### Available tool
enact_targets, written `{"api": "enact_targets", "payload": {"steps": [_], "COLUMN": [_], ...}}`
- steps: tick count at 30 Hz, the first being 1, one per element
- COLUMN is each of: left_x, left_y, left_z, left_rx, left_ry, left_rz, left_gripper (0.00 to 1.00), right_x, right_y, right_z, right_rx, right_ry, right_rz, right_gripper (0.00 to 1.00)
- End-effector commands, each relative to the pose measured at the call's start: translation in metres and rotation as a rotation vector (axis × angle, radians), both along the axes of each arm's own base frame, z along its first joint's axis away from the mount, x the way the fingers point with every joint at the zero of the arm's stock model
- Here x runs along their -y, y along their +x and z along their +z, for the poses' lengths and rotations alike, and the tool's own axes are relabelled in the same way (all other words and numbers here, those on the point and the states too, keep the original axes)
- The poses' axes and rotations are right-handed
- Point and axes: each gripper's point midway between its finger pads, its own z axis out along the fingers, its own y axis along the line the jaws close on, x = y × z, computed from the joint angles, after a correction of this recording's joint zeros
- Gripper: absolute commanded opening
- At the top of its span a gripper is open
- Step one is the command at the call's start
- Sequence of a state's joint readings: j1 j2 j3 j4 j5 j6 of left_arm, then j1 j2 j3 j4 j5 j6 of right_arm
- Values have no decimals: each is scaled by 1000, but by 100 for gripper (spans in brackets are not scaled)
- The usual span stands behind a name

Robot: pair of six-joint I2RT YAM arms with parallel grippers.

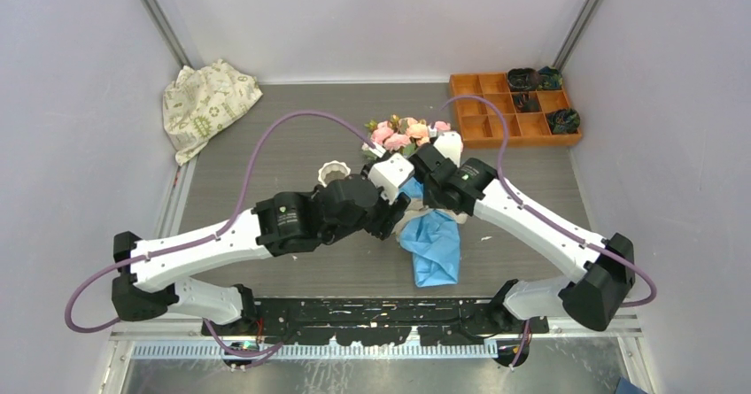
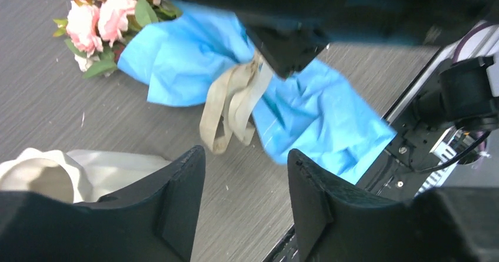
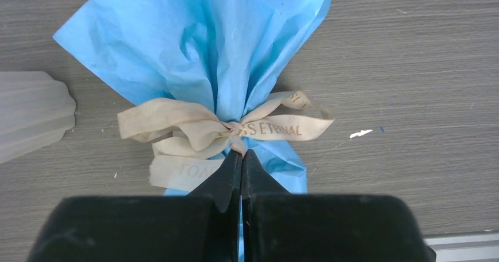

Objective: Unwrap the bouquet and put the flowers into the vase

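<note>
My right gripper moves up and over bare table, to its right in the top view, next. Then it releases the piece of ribbon, as the ribbon's knot is still tied.
The bouquet lies on the table with its pink and peach flowers pointing to the back, and its blue wrapping paper fans toward the near edge. A beige ribbon ties the paper at the neck. My right gripper is shut, its tips pinching a strand of ribbon right at the knot. My left gripper hovers open over bare table just short of the ribbon loops, holding nothing. The white ribbed vase stands just left of the bouquet, partly hidden by my left arm.
A cream patterned cloth is bunched in the back left corner. An orange compartment tray with dark items sits at the back right. Both arms cross over the table's middle, between grey walls on either side.
</note>
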State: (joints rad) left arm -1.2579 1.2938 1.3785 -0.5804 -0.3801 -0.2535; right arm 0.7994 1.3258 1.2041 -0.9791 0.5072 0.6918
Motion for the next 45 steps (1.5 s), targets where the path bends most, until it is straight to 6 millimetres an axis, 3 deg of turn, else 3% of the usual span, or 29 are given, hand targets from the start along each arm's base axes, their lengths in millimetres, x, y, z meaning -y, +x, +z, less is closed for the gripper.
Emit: {"api": "enact_targets", "payload": {"steps": [1,8,18,23,28,33,41,45], "left_x": [1,40,72,84,85,86,80,77], "left_y": [-4,-23,-24,-19,-14,-12,-9,-9], "left_z": [-8,-50,-71,-88,-137,-167,-196,-193], "left_rx": [-8,-67,-66,-56,-84,-110,-122,-116], "left_ry": [-53,-108,-151,-142,-59,-29,29,28], "left_rz": [41,-32,-81,-73,-26,6,32,40], "left_gripper": [53,53,54,55,54,54,53,53], "right_x": [8,-2,-34,-42,-41,-38,-27,-17], "right_y": [7,5,-1,-1,0,2,7,10], "right_z": [18,22,61,59,70,91,136,163], "right_rx": [75,80,114,93,118,160,261,332], "right_ry": [72,162,380,402,417,430,424,415], "right_rz": [-54,-33,70,82,79,77,76,61], "right_gripper": [1,1,1,1,1,1,1,1]}}
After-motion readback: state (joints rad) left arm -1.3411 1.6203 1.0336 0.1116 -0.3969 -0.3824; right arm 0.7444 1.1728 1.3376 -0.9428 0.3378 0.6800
